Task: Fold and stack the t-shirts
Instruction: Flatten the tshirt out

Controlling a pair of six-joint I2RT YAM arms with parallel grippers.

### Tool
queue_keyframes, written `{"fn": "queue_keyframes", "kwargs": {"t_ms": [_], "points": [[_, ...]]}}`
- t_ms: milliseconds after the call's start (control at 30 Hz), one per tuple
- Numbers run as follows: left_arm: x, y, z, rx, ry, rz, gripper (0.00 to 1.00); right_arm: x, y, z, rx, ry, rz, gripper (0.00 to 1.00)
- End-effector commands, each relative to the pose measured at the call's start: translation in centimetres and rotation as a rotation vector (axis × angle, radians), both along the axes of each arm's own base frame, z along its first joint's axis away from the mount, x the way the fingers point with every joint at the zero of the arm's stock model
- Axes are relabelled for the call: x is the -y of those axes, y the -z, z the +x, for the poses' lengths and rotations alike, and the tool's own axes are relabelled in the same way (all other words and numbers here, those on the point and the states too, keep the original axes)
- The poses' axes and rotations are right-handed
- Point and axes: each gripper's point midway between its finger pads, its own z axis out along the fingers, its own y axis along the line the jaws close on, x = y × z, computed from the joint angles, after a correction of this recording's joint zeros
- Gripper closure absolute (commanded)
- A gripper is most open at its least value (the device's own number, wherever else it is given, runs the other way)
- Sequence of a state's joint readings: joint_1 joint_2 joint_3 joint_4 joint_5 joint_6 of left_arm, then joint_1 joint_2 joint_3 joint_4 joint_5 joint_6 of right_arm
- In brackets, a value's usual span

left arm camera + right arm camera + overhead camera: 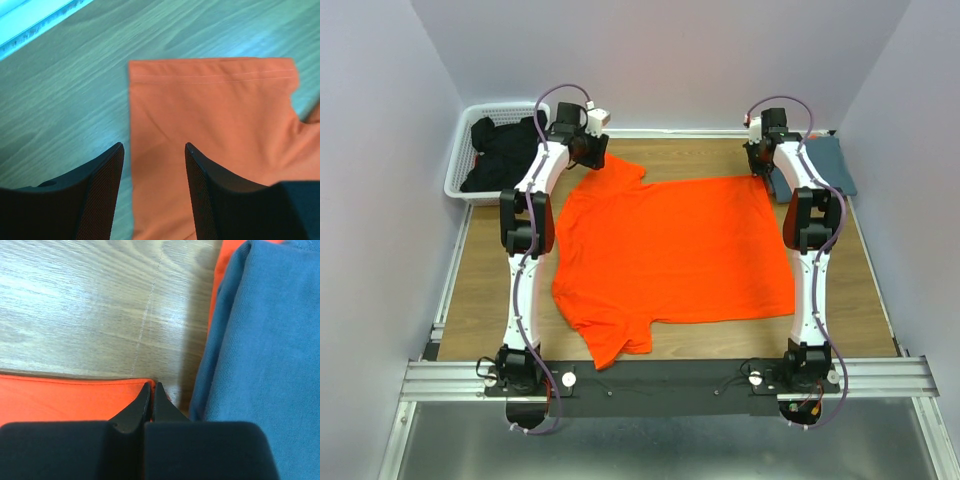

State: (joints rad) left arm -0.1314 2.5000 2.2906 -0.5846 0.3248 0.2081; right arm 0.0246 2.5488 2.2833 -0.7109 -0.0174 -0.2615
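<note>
Next, my left gripper moves down onto the orange sleeve's edge by the basket (137,141) and closes there.
The orange t-shirt (670,250) lies spread flat on the wooden table. My left gripper (590,155) is open above its far left sleeve (210,120), with its jaws (154,146) straddling the sleeve's left edge. My right gripper (761,172) is shut on the far right corner of the orange shirt (60,400), its tips (152,385) pinching the hem. The slate blue-grey t-shirt (835,165) lies folded at the far right, right beside that gripper (265,340).
A white basket (460,175) at the far left holds dark clothes (505,150). A strip of orange cloth (227,255) shows under the blue-grey shirt's edge. Bare wood (490,290) lies left of the orange shirt. Walls close in on three sides.
</note>
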Motion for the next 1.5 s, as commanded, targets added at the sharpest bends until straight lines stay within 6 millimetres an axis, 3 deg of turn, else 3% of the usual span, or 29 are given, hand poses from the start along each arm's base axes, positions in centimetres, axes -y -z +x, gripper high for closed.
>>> {"fn": "queue_keyframes", "kwargs": {"t_ms": [0,167,367,633,767,800,833,933,1033,1133,1167,1233,1367,1467], "points": [[-2.6,0.5,1.4,-0.016,-0.113,-0.022,0.40,-0.1,4.9,-2.9,-0.142,-0.008,0.015,0.99],[-2.6,2.5,1.4,-0.046,-0.101,-0.026,0.40,-0.2,5.0,-3.1,-0.147,-0.014,0.024,0.99],[-1.2,4.6,-0.4,-0.137,-0.031,-0.078,0.42,-0.4,4.7,-3.1,-0.144,-0.019,0.028,0.99],[0.3,4.7,-1.6,-0.157,0.030,-0.064,0.48,-0.3,4.7,-3.0,-0.141,-0.017,0.030,0.99],[0.3,5.2,-0.9,-0.141,0.005,-0.024,0.62,-0.5,4.4,-3.1,-0.141,-0.019,0.039,0.99],[0.2,5.2,-0.7,-0.137,-0.003,-0.022,0.67,-0.5,4.0,-3.0,-0.134,-0.021,0.040,0.99],[-0.1,5.1,-0.4,-0.129,-0.017,-0.018,0.79,-0.6,3.9,-3.0,-0.132,-0.025,0.040,1.00],[-0.9,3.2,1.0,-0.078,-0.057,-0.068,0.98,-0.5,2.9,-2.8,-0.115,-0.028,0.033,1.00],[-1.0,0.1,2.1,0.001,-0.041,-0.110,1.00,-0.3,1.9,-2.6,-0.094,-0.028,0.024,0.99],[-0.7,-4.6,2.4,0.104,0.003,-0.125,1.00,-0.4,0.2,-2.3,-0.065,-0.032,0.026,0.99],[-0.7,-4.4,2.3,0.099,0.004,-0.126,1.00,-0.4,-0.2,-2.2,-0.058,-0.033,0.027,0.99],[-0.7,-6.9,1.9,0.146,0.028,-0.111,1.00,-0.4,-1.7,-2.0,-0.030,-0.037,0.028,0.99],[-1.0,-7.7,0.5,0.154,0.069,-0.085,1.00,-0.2,-3.5,-2.0,-0.002,-0.041,0.024,0.99],[-1.2,-6.9,-0.9,0.129,0.100,-0.077,1.00,0.0,-4.3,-2.2,0.008,-0.044,0.026,0.99]]}}
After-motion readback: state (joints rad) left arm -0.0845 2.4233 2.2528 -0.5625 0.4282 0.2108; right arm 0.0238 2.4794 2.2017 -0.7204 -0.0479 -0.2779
